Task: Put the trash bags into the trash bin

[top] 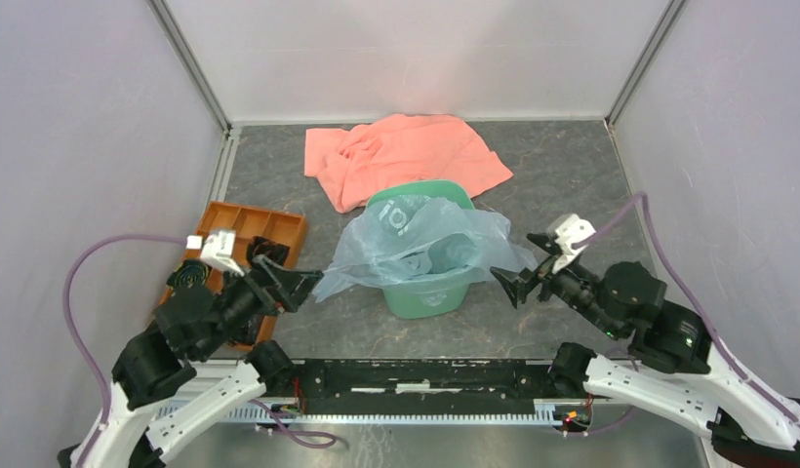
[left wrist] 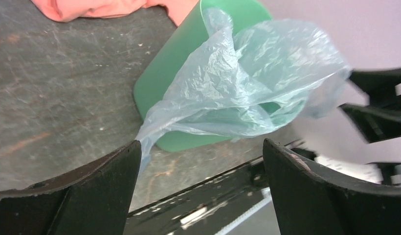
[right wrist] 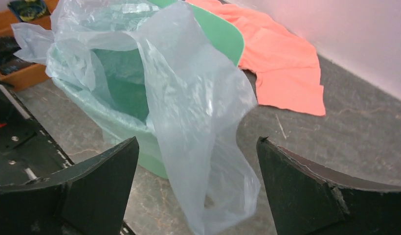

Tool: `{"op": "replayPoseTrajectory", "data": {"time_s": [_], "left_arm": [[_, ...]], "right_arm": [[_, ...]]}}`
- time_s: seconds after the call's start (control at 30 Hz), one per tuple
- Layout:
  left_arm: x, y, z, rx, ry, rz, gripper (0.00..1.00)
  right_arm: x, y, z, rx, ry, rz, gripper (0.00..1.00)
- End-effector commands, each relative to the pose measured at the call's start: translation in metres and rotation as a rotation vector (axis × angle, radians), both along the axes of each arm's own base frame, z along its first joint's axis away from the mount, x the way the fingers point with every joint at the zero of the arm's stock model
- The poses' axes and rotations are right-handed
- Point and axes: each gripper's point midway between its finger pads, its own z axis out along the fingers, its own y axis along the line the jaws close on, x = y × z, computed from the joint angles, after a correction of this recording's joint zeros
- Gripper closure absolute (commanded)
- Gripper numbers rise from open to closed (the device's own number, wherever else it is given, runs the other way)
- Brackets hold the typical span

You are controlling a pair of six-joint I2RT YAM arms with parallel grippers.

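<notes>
Next, my right gripper swings outward and to the left in the top view, onto the trash bag's far corner [top: 503, 223] [right wrist: 248, 95], since that corner lies outward of its open fingers.
The pale blue-grey trash bag [top: 420, 244] lies spread over the green trash bin [top: 425, 292], part inside it and its edges hanging over the left and right rims. It also shows in the left wrist view [left wrist: 242, 93] and in the right wrist view [right wrist: 193, 112]. The bin shows there too [left wrist: 164, 73] [right wrist: 215, 34]. My left gripper [top: 303, 285] is open, just left of the bag's left corner. My right gripper [top: 511, 283] is open, just right of the hanging right flap, which dangles between its fingers without being held.
A salmon-pink cloth [top: 406, 156] lies behind the bin. An orange compartmented tray [top: 250, 229] with dark items sits at the left, under my left arm. White walls enclose the grey table [top: 572, 175] at back and sides.
</notes>
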Motion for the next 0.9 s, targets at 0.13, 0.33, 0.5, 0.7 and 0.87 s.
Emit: {"op": "replayPoseTrajectory", "data": {"time_s": [0.13, 0.33, 0.5, 0.7, 0.87], "left_arm": [[0.046, -0.027, -0.027, 0.471, 0.015, -0.088, 0.05], [0.062, -0.042, -0.04, 0.535, 0.037, -0.11, 0.09], [0.075, -0.037, -0.041, 0.578, 0.036, -0.047, 0.29], [0.083, -0.042, -0.028, 0.584, -0.009, -0.047, 0.55], [0.089, -0.054, -0.017, 0.547, -0.067, -0.069, 0.73]], "right_arm": [[0.046, 0.03, 0.016, -0.228, -0.101, -0.063, 0.02], [0.074, 0.026, 0.029, -0.186, -0.082, -0.265, 0.02], [0.086, 0.024, 0.048, -0.182, -0.086, -0.358, 0.27], [0.09, 0.027, 0.063, -0.178, -0.115, -0.358, 0.37], [0.099, 0.034, 0.063, -0.23, -0.138, -0.359, 0.66]]}}
